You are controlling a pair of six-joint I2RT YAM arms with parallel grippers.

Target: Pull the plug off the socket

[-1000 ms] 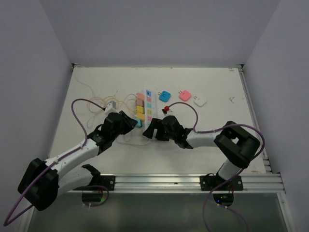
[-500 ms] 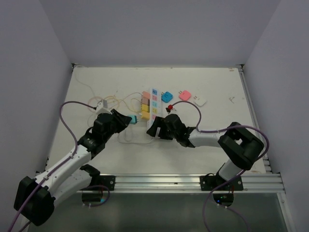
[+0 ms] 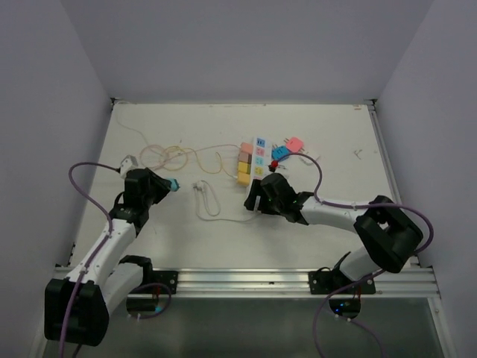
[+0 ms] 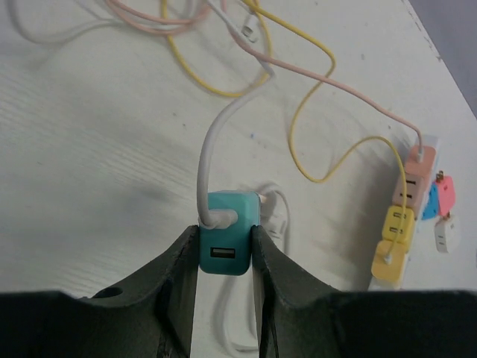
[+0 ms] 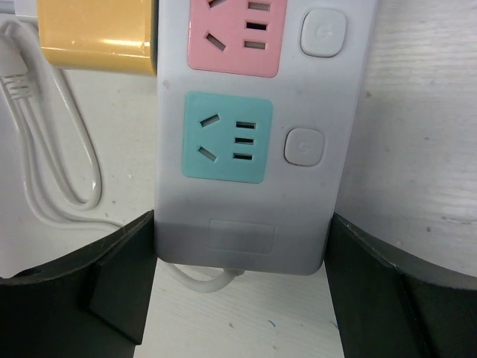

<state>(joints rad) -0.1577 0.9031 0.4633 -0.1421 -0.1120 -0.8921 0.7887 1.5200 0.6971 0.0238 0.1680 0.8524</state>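
Note:
I will next lower my left gripper to the bare tabletop below and let go of the teal USB plug (image 3: 173, 186), which is already clear of the power strip.
The socket (image 3: 256, 159) is a white power strip with pink, blue and yellow outlet faces, lying mid-table. My right gripper (image 3: 257, 197) is shut on its near end; in the right wrist view the black fingers (image 5: 119, 276) press both sides of the strip (image 5: 242, 224) below an empty blue outlet (image 5: 227, 138). My left gripper (image 3: 164, 186) is shut on a teal USB plug (image 3: 173, 186), held well left of the strip. In the left wrist view the plug (image 4: 227, 242) sits between the fingers with a white cable coming out of it. Yellow plugs (image 4: 395, 224) stay in the strip.
Pink and yellow cables (image 3: 175, 155) loop across the table left of the strip. A white cable loop (image 3: 206, 198) lies between the arms. Loose blue (image 3: 279, 153) and pink (image 3: 296, 143) plugs lie right of the strip. A white adapter (image 3: 128, 161) lies near the pink plug.
My left gripper has moved left with the teal plug, which has come out of the strip. My right gripper has shifted right and away, taking the strip with it.

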